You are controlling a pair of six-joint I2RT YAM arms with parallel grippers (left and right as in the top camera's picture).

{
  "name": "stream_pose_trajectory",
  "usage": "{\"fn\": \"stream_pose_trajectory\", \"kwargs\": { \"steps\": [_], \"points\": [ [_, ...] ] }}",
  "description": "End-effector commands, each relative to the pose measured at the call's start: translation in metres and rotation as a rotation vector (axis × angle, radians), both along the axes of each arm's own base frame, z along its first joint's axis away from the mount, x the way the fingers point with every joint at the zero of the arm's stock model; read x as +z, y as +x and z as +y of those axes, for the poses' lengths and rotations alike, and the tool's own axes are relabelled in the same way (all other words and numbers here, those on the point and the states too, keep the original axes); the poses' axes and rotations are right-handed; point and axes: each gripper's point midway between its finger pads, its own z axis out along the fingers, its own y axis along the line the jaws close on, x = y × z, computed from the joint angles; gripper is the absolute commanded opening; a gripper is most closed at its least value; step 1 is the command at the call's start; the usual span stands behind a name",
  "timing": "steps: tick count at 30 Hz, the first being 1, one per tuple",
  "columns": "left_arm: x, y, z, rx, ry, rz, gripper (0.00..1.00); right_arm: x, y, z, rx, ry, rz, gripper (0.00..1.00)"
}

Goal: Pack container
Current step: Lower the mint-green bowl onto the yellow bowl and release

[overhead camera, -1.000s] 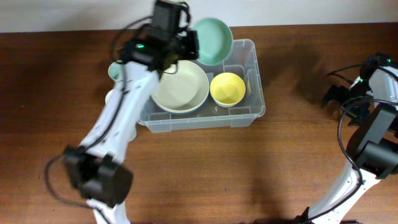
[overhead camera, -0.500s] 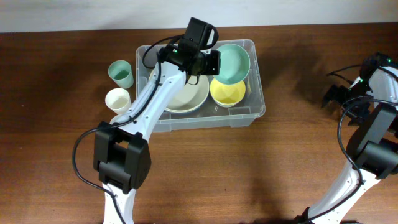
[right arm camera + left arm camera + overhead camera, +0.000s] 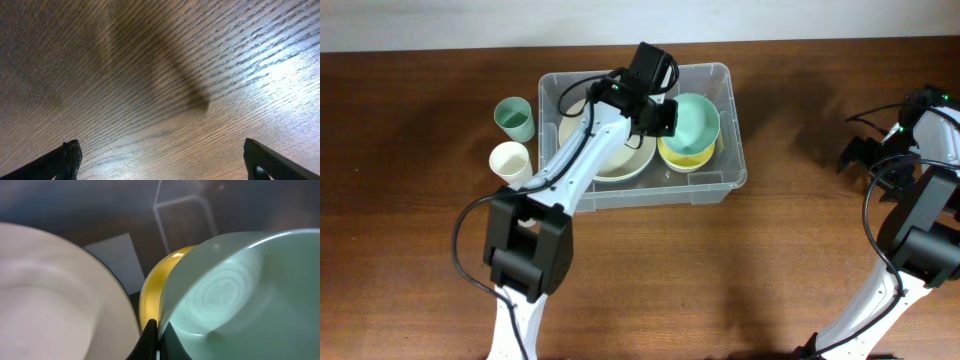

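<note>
The mint green bowl is still tilted above the yellow bowl (image 3: 682, 156) (image 3: 157, 280), so the left gripper will next lower it inside and then let go of its rim.
The clear plastic container (image 3: 732, 172) stands at the table's middle back. Inside it lie a cream plate (image 3: 620, 160) on the left and a yellow bowl (image 3: 682, 156) on the right. My left gripper (image 3: 665, 118) is shut on the rim of a mint green bowl (image 3: 697, 118) and holds it tilted just over the yellow bowl. In the left wrist view the fingers (image 3: 156, 335) pinch the green bowl's rim (image 3: 235, 295), with the yellow bowl (image 3: 157, 280) behind and the cream plate (image 3: 55, 295) at left. My right gripper (image 3: 160, 160) is open over bare wood at the far right (image 3: 865, 155).
A mint green cup (image 3: 514, 118) and a white cup (image 3: 510, 160) stand on the table left of the container. The white label (image 3: 112, 260) shows on the container's base. The wooden table's front half holds only the arms' bases.
My left gripper has carried the green bowl from above the container's back rim down and forward, to just over the yellow bowl. The right arm has not moved.
</note>
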Motion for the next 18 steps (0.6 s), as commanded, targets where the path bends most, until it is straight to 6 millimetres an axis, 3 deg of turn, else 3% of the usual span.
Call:
{"fn": "stream_pose_trajectory", "kwargs": {
  "steps": [1, 18],
  "points": [
    [-0.005, 0.002, 0.0, -0.014, 0.015, -0.004, 0.01, 0.006, -0.001, -0.002, 0.001, -0.008, -0.012, 0.99],
    [-0.024, -0.007, 0.003, -0.019, 0.039, 0.062, 0.02, 0.006, -0.001, -0.002, 0.002, -0.008, -0.012, 0.99]
  ]
}}
